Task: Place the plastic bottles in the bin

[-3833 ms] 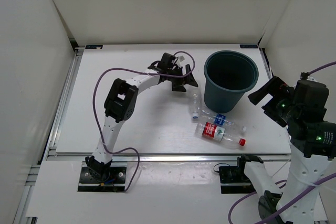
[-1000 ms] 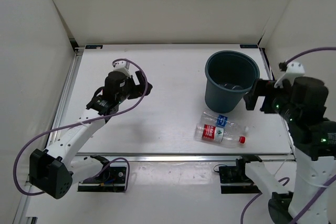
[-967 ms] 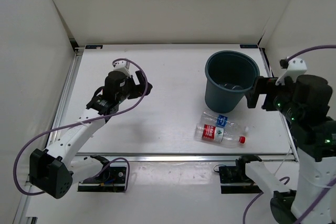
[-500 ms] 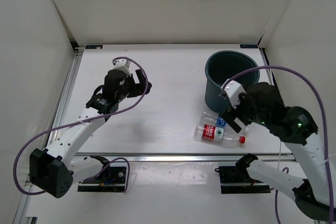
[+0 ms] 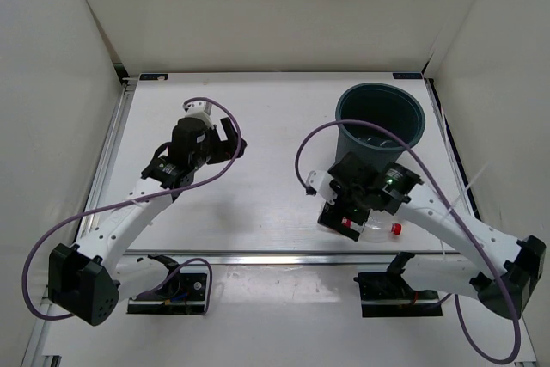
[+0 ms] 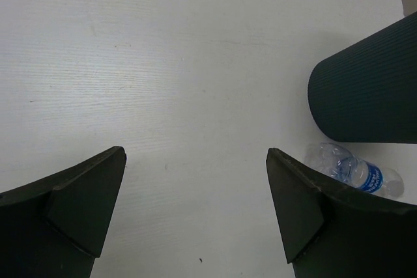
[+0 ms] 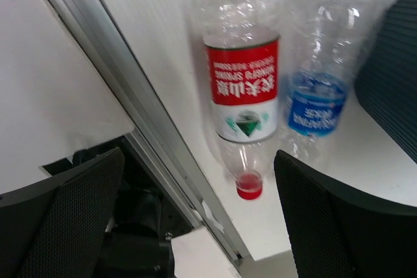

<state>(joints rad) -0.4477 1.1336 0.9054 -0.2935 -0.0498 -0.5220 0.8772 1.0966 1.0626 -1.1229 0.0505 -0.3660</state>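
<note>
The red label [image 7: 244, 73] is below, and the blue-labelled bottle [image 7: 316, 102] is close beside it. My right gripper will next go down around the label, with one finger slipping between the bottles.
The red-labelled bottle [image 7: 241, 89] lies on its side near the table's front edge, its red cap [image 7: 249, 187] toward the right. The blue-labelled bottle [image 7: 316, 102] lies beside it, next to the bin [image 7: 391, 89]. My right gripper [image 7: 199, 155] is open and empty, hovering above both bottles; in the top view it [image 5: 342, 208] covers most of them, leaving the red cap end [image 5: 391, 229] in sight. The bin [image 5: 411, 137] stands at the back right. My left gripper [image 5: 228, 139] is open and empty over the table's left middle. The black-labelled and unlabelled bottles are not in sight.
A metal rail [image 7: 130, 115] runs along the table's front edge just beside the red-labelled bottle. White walls close in the table on three sides. The left wrist view shows the bin's outer wall [image 6: 365, 96] and the blue-labelled bottle [image 6: 352, 170] at the far right.
My right arm has swung from beside the bin's right side down and left over the two bottles. The left arm drew back from the bin earlier and now stays still.
</note>
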